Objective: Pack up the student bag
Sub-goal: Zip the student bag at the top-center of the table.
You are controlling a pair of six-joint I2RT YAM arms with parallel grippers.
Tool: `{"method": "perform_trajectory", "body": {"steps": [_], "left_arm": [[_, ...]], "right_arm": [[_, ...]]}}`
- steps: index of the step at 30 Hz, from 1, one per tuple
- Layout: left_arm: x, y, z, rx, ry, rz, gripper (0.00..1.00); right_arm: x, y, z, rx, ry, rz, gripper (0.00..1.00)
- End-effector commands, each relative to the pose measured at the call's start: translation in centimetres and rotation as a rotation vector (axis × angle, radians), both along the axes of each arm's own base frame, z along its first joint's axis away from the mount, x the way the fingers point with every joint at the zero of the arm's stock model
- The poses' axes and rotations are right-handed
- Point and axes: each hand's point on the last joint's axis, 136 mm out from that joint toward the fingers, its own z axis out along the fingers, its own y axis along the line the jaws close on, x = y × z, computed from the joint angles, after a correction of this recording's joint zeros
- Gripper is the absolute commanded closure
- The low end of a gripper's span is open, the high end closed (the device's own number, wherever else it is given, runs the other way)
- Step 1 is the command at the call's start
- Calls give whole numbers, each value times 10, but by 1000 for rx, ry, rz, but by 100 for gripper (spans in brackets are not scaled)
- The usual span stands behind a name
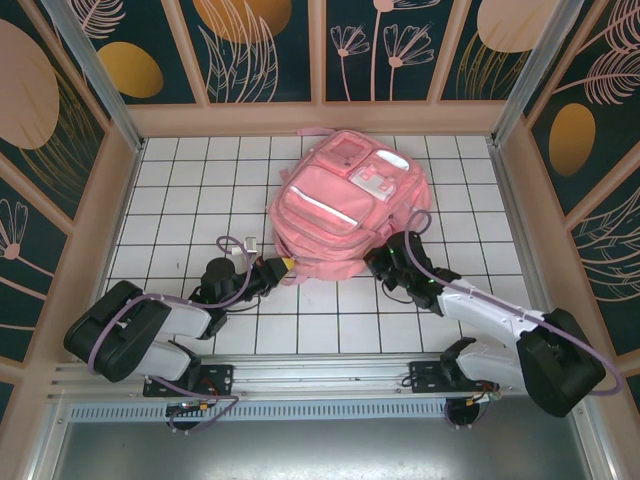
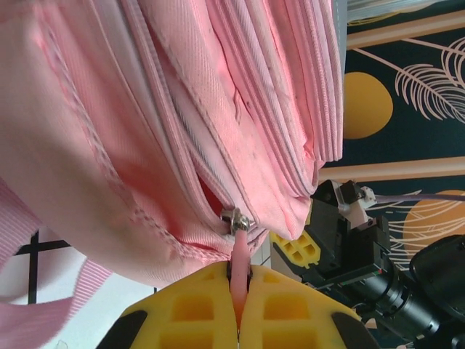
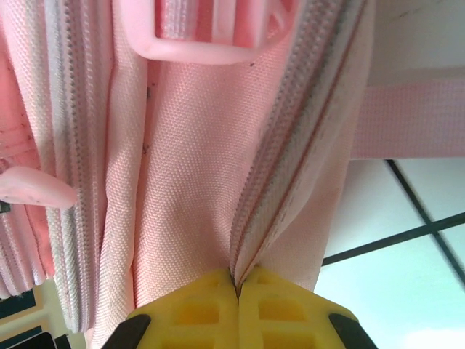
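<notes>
I will next use my right gripper to pull the crooked bag's seam fold outward, away from my left gripper toward the tiles beside the bag, and release it.
The student bag [image 1: 345,205], a large pink backpack with silvery strips, lies on the white tiled table at mid-back. At its near left corner my left gripper [image 1: 283,266] is shut on a pink zip pull [image 2: 240,273] that hangs from a metal slider [image 2: 237,220]; the zip beside the slider gapes a little. My right gripper [image 1: 383,262] is at the bag's near right edge, shut on a fold of the bag's zip seam [image 3: 251,254]. In the left wrist view the right gripper's yellow fingers [image 2: 298,251] show just behind the bag.
Wooden-framed patterned walls [image 1: 320,60] close in the table on three sides. A pink strap [image 3: 410,120] trails onto the tiles at the near left corner of the bag. A small white part [image 1: 250,242] sits on the left arm's wrist.
</notes>
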Motion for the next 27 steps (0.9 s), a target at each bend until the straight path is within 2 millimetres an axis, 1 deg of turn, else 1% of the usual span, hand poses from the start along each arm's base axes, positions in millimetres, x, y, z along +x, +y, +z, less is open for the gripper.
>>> {"method": "perform_trajectory", "body": {"steps": [1,9,13,15,18,20,24,27], "left_arm": [[19,22,6,5,-44,124,100],[21,22,0,11,-34,122,100],[22,20,-2,6,-31,112,100],[23,18,-1,-1,-30,109,100],[23,16,-2,-8,-27,98,100],[22,15,-3,-14,-25,90,100],[22,11,-5,-12,-22,73,100],[21,6,-7,-13,-20,57,100]], "right_arm": [[2,-69,-26,-213,30,-145,100],[10,-119,-21,-295,20,-206,100],[21,-140,-18,-300,13,-244,100],[29,-142,-17,-294,14,-234,100],[47,-145,-13,-317,18,-223,100],[61,-144,-10,-317,8,-201,100],[89,-138,-10,-324,10,-166,100],[112,-142,-7,-336,6,-177,96]]}}
